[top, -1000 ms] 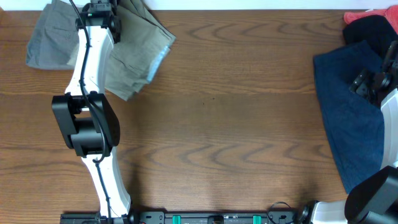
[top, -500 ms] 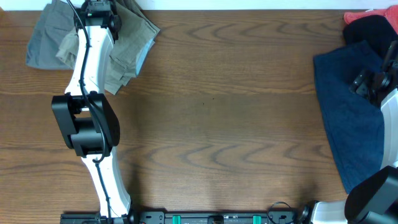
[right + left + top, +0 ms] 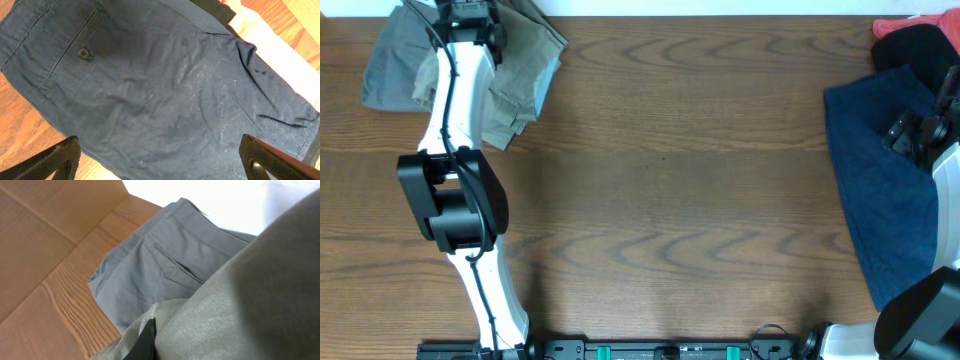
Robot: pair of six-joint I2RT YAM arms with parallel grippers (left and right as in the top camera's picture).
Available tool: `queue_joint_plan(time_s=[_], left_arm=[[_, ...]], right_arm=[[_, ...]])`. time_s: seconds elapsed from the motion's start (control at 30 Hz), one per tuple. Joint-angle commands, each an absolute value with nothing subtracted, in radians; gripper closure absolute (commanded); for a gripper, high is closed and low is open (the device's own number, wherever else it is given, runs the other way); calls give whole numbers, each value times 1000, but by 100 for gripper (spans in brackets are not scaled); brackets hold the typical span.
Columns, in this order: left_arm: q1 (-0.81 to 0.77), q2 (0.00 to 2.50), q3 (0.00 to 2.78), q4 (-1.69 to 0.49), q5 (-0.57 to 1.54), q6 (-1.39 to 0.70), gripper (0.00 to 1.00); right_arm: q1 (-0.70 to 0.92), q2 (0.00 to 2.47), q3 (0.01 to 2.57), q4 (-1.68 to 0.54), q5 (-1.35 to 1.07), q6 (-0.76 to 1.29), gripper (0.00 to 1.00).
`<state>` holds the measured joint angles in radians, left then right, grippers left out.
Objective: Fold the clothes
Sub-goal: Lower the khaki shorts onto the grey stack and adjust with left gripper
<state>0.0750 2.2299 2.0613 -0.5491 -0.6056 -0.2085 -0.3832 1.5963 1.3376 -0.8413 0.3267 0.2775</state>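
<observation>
My left gripper should go left in the overhead view next, over the grey shorts' uncovered side (image 3: 132, 277), and release the cloth there, since the khaki cloth (image 3: 240, 310) covers the shorts only partly.
Beige-khaki shorts (image 3: 525, 75) lie bunched at the table's far left corner, partly over grey shorts (image 3: 390, 65). My left gripper (image 3: 470, 15) is shut on the khaki cloth (image 3: 240, 310); one dark fingertip (image 3: 145, 342) shows buried in the folds. The grey shorts with a buttoned pocket (image 3: 170, 270) lie just beyond. Navy shorts (image 3: 885, 190) lie flat at the right. My right gripper (image 3: 160, 160) is open above them, with a buttoned pocket (image 3: 82, 52) in view. It shows in the overhead view (image 3: 910, 130).
A black garment (image 3: 920, 45) and a red one (image 3: 900, 25) lie at the far right corner behind the navy shorts. A cardboard wall (image 3: 55, 225) stands left of the grey shorts. Bare wood tabletop (image 3: 690, 190) spans the middle.
My left gripper has drawn the khaki shorts leftward and toward the far edge. Their spread right side has bunched up closer to the grey shorts. The right arm has not moved.
</observation>
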Motion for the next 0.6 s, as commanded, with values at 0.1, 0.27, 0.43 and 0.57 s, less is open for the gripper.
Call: queue_joint_plan(time_s=[0.1,0.27,0.43,0.57], left_arm=[[127,2199,2094,-535,-640,-311,94],[146,2205,2088,-517,-616,-346,94],[162,2217,2078,-469,-566,-345,94],[176,2241,2077,-455,-531,-346,94]], right_arm=[[-386,1597,1341,-842,339,276,1],[-386,1597,1341,-842,339,276,1],[-386,1597,1341,-842,339,276,1],[-386,1597,1341,-842,339,276,1]])
